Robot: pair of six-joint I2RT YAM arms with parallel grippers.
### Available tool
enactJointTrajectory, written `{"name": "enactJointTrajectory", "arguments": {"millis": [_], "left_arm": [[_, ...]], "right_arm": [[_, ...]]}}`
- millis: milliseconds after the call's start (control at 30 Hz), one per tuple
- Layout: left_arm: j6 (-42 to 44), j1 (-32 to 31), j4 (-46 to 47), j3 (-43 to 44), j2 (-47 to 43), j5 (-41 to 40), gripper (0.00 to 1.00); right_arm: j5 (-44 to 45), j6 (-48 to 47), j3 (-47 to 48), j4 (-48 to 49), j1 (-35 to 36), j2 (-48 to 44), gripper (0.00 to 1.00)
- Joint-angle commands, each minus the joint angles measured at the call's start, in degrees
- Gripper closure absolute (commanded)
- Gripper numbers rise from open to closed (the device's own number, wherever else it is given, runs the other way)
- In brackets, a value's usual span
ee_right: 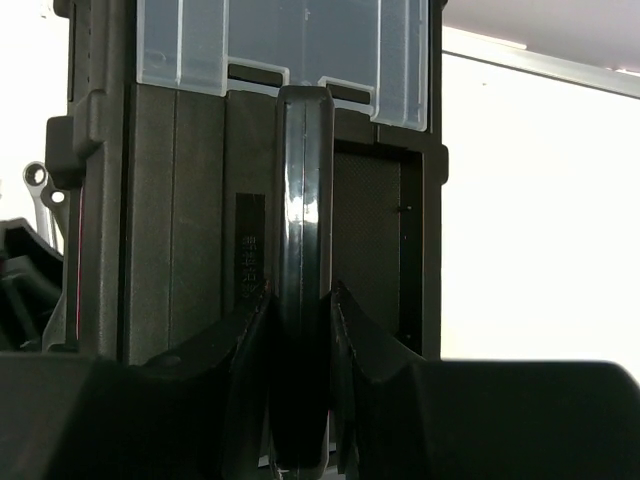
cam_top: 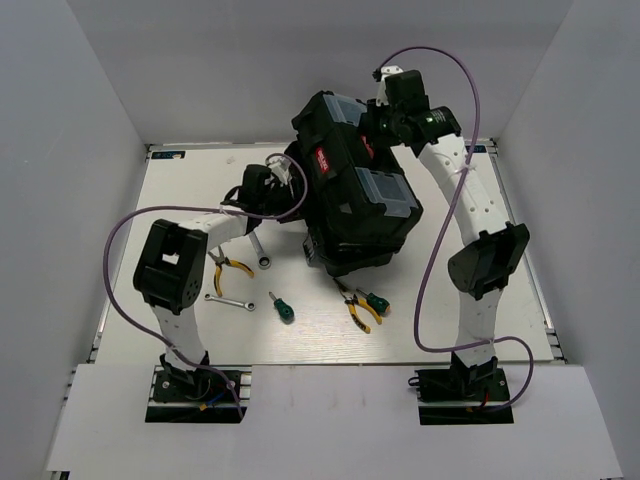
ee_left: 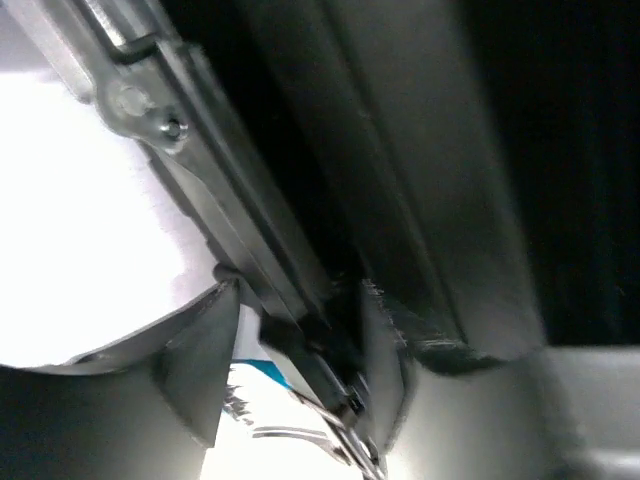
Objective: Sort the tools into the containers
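Observation:
My right gripper swings the toolbox's handle to the right in the top view next, toward bare tabletop, since the toolbox's lid stands half-open, then releases.
The black toolbox sits tilted mid-table, with clear-lidded organizers and a red label. My right gripper is shut on its handle, with the fingertips pressed on both sides. My left gripper is at the box's left side. Its fingers straddle a metal latch strip of the box, with a light gap on one side. On the table lie a longer wrench, a short wrench, two yellow pliers and two green screwdrivers.
White walls enclose the table on the left, right and back. The tools lie in a row between the toolbox and the arm bases. A purple cable loops from each arm. A wrench end shows at the left of the right wrist view.

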Motion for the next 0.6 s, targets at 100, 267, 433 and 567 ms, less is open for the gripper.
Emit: {"name": "enactJointTrajectory", "arguments": {"millis": [100, 267, 433, 567], "left_arm": [[5.0, -1.5, -12.8, 6.5, 2.0, -9.3, 0.69], [6.9, -1.5, -18.1, 10.9, 4.0, -14.2, 0.75], [9.1, -0.4, -23.6, 17.3, 6.0, -16.6, 0.75], [10.0, 0.8, -25.7, 21.5, 8.3, -17.2, 0.75]], "right_arm": [[2.2, -0.6, 0.5, 9.6, -4.4, -9.8, 1.00], [8.7, -6.5, -7.4, 14.7, -9.0, -13.7, 1.00], [11.9, -12.1, -21.3, 20.0, -13.8, -18.3, 1.00], [12.4, -14.1, -28.9, 21.7, -17.8, -20.2, 1.00]]}}
